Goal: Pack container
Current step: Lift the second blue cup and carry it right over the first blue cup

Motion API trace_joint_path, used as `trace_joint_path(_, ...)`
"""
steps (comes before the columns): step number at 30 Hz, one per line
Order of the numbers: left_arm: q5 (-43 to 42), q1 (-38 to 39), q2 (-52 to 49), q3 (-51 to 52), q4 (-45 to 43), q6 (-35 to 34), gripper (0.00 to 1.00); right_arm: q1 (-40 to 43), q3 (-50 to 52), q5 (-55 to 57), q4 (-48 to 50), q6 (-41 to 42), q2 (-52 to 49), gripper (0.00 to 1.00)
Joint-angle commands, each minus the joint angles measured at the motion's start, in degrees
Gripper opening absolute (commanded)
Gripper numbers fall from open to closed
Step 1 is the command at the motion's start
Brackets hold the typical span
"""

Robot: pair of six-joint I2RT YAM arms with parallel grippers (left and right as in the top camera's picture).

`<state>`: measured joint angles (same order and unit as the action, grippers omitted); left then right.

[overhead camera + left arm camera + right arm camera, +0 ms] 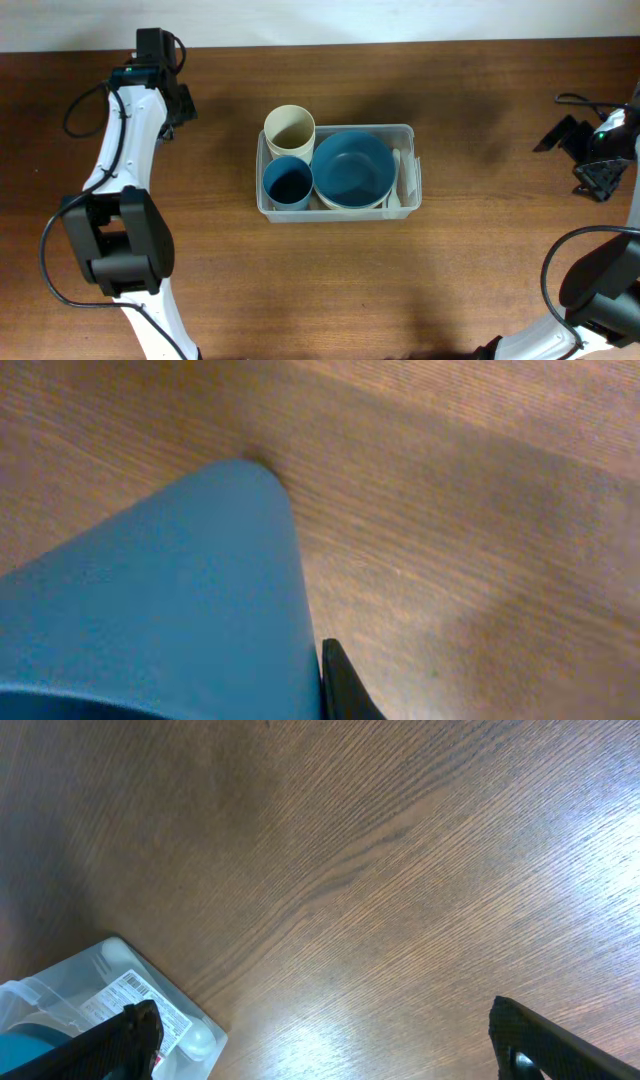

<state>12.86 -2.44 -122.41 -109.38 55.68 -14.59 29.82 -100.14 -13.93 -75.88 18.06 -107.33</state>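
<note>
Next, my left gripper will rise, cross to the right in the overhead view and lower the blue cup it holds into the opening of the container's small blue cup (288,182), which stands empty there.
The clear plastic container (338,213) stands mid-table and holds a cream cup (290,128), a blue cup (288,184), a blue bowl (351,167) and a white utensil (397,182). My left gripper (183,103) is at the far back left, away from the container. In the left wrist view only one black finger (322,690) shows, pressed against a smooth blue tapered piece (180,600) with a rounded tip. That piece is hidden in the overhead view. My right gripper (577,158) is open and empty at the far right (320,1018). The container's corner (120,980) shows at its lower left.
A label sticks to the container's end wall (135,995). Cables trail from both arms at the table's left and right edges. Bare wooden table lies between each gripper and the container.
</note>
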Motion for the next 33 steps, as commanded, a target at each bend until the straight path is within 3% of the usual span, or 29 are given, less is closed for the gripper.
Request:
trace_joint_path(1,-10.84,-0.24,0.81,-1.29,3.48,-0.37,0.02,0.15,-0.55,0.74,0.02,0.46,1.05,0.99)
trace_joint_path(8,-19.23,-0.04,4.48,-12.52,19.61,3.67,0.02,0.15,-0.55,0.72,0.02,0.46,1.05,0.99)
trace_joint_path(15,-18.49,2.75,11.43,-25.16,34.71,10.40,0.02,0.15,-0.55,0.74,0.02,0.46,1.05,0.99)
trace_joint_path(26,-16.31,15.39,26.84,-29.53,38.71,11.47,0.01,0.15,-0.55,0.74,0.00,0.46,1.05,0.99)
trace_joint_path(33,-16.11,27.08,28.55,-28.98,41.00,15.41,0.02,0.15,-0.55,0.72,0.00,0.46,1.05,0.99)
